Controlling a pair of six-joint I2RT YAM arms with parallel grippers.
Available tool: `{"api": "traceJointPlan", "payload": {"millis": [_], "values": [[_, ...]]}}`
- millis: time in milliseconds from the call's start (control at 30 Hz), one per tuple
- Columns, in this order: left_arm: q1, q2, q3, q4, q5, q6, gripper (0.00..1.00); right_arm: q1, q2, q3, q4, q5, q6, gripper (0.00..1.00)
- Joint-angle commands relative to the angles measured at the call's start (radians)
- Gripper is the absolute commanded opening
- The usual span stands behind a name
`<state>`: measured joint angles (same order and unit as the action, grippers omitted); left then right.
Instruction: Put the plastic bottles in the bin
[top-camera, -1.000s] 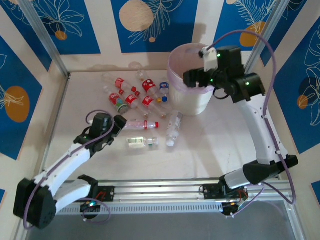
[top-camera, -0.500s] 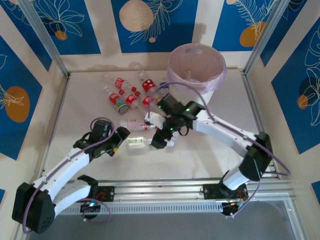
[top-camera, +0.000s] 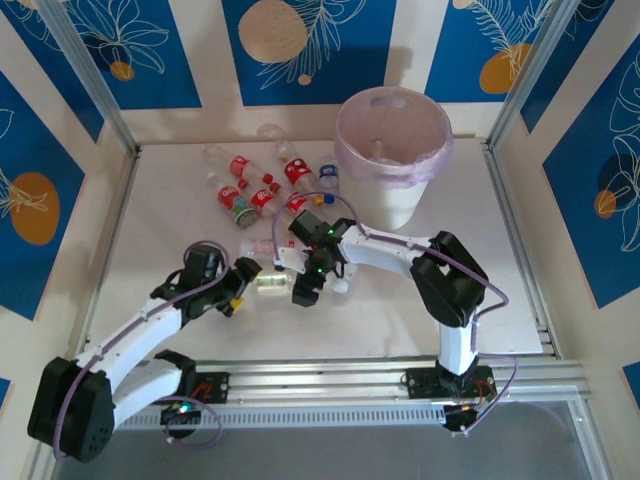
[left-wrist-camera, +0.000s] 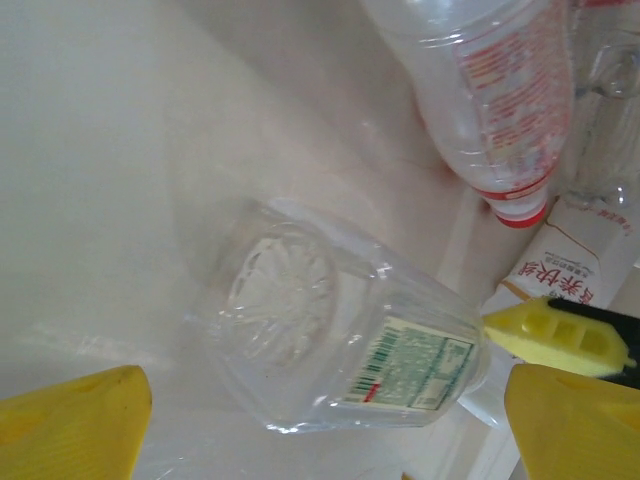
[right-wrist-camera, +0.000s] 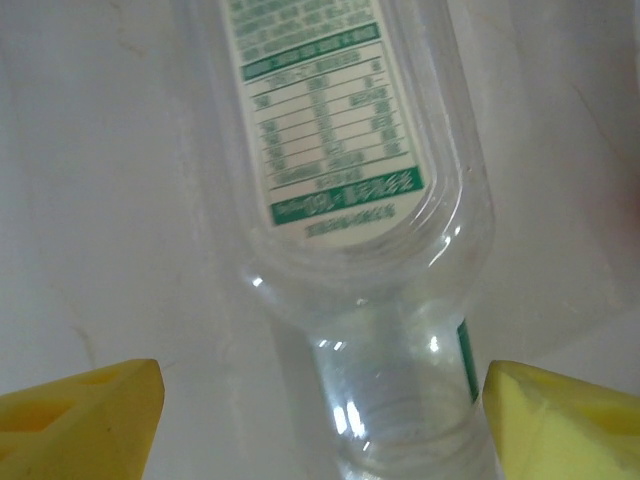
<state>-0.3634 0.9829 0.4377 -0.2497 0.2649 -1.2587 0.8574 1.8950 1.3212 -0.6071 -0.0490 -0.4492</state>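
Note:
I will next lower my right gripper past the neck to the green-labelled bottle's shoulder and close it, as the bottle's wider body is below, on my left gripper's side.
A clear bottle with a green label (top-camera: 271, 284) lies on its side on the table. My left gripper (top-camera: 240, 283) is open at its base end. In the left wrist view the bottle's base (left-wrist-camera: 345, 335) faces the camera, just beyond my yellow fingertips (left-wrist-camera: 80, 420). My right gripper (top-camera: 303, 290) is open at the bottle's cap end. In the right wrist view the bottle's neck (right-wrist-camera: 400, 395) sits between the fingertips (right-wrist-camera: 565, 420), untouched. More plastic bottles (top-camera: 262, 190), mostly red-labelled, lie behind. The bin (top-camera: 392, 150), lined with a pinkish bag, stands at the back right.
A red-labelled bottle (left-wrist-camera: 500, 90) and a white-labelled one (left-wrist-camera: 560, 270) lie just past the green-labelled bottle. A yellow finger of the right gripper (left-wrist-camera: 555, 335) pokes in beside it. Patterned walls and metal posts (top-camera: 85, 75) fence the table.
My right arm swung down from over the bin to the cap end of the green-labelled bottle. My left gripper slid a little nearer to that bottle's base.

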Motion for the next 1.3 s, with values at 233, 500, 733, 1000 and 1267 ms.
{"api": "traceJointPlan", "payload": {"millis": [233, 500, 733, 1000, 1267], "values": [[0.015, -0.027, -0.118, 0.141, 0.018, -0.12, 0.91, 0.021, 0.091, 0.006, 0.122, -0.005, -0.01, 0.83], [0.021, -0.009, -0.105, 0.145, 0.001, -0.1, 0.91, 0.031, 0.12, -0.018, 0.171, 0.017, 0.052, 0.7], [0.104, -0.077, -0.1, 0.07, 0.014, -0.056, 0.91, 0.038, 0.12, -0.048, 0.204, 0.055, 0.065, 0.58], [0.184, -0.13, -0.056, -0.025, 0.02, 0.011, 0.91, 0.051, 0.06, -0.057, 0.197, 0.067, 0.072, 0.42], [0.199, -0.051, 0.077, -0.093, -0.041, 0.139, 0.91, 0.056, -0.103, 0.011, 0.043, 0.036, 0.133, 0.39]]}}
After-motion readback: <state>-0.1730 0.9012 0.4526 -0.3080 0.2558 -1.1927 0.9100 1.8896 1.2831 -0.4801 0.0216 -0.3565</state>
